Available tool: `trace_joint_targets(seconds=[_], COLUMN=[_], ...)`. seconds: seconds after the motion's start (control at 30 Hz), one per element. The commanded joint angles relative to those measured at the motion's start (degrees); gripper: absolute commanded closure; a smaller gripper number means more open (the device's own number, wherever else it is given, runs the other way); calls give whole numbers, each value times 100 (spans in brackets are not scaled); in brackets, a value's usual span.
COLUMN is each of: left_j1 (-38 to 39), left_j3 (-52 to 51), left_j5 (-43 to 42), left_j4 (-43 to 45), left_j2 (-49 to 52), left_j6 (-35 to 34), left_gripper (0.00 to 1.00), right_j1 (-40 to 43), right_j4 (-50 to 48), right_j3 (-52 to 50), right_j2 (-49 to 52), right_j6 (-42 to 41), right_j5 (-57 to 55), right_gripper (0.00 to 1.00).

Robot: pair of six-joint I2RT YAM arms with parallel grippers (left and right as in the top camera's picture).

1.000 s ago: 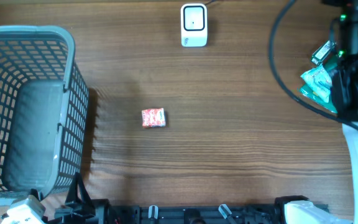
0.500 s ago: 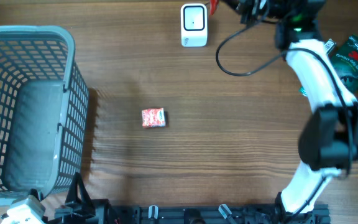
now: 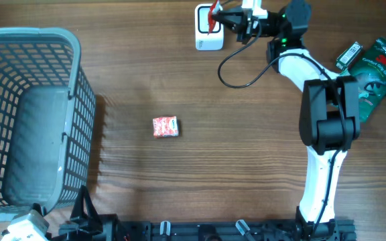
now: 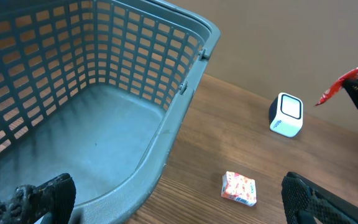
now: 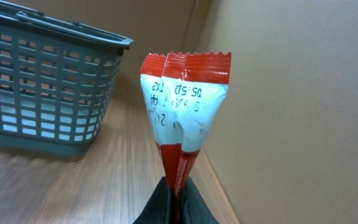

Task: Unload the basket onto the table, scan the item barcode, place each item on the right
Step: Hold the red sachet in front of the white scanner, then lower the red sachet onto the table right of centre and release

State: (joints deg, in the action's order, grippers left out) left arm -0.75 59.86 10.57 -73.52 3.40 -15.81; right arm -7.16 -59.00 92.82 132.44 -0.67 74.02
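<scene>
The bare spot on the tabletop (image 3: 286, 156) beside the arm is below my right gripper and back from it, so next my right gripper will move back and lower to release the packet there.
My right gripper (image 3: 223, 17) is shut on a red and white packet (image 3: 212, 16), holding it just over the right edge of the white barcode scanner (image 3: 208, 28) at the table's far edge. In the right wrist view the packet (image 5: 185, 99) stands upright, pinched at its lower end by the gripper (image 5: 176, 200), printed digits facing the camera. The left wrist view shows the scanner (image 4: 286, 114) and the packet (image 4: 344, 81) to its right. My left gripper (image 4: 176, 205) stands wide open over the basket's near corner, with nothing held.
A grey mesh basket (image 3: 29, 33) fills the left side. A small red and white box (image 3: 165, 126) lies mid-table; it also shows as the box (image 4: 239, 188) in the left wrist view. Green packets (image 3: 375, 67) lie at the right edge. A black cable (image 3: 236, 63) loops beside the right arm.
The right arm swung from the right-hand pile up and left to the scanner, carrying the red packet. The left arm and the small box stayed put.
</scene>
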Motion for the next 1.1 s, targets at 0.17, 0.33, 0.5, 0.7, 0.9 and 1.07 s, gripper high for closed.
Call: trace_joint_targets(seconds=[0.17,0.33,0.5,0.7,0.9,1.07], left_j1=[28,28,28,28,28,28], left_j3=[4,4,4,4,4,4], left_j5=[-26,-26,-26,-26,-26,-26], left_j4=[17,20,20,17,20,20], left_j2=[-42,-42,-42,-42,-42,-42], left_j6=[-7,-7,-7,-7,-7,-7], left_gripper=[0,0,0,0,0,0], right_j1=[114,350,343,343,321,247], right_j4=[-387,-376,-103,2597,5160,8441], right_j3=[103,42,-216,-761,-804,-804], right_j2=[107,107,107,107,-35,-728], right_j6=[-6428,-8883,-8070,-5449,-3388,-1875], right_j5=[216,1309,1143,404,-284,-3976], right_gripper=[96,95,95,95,95,96])
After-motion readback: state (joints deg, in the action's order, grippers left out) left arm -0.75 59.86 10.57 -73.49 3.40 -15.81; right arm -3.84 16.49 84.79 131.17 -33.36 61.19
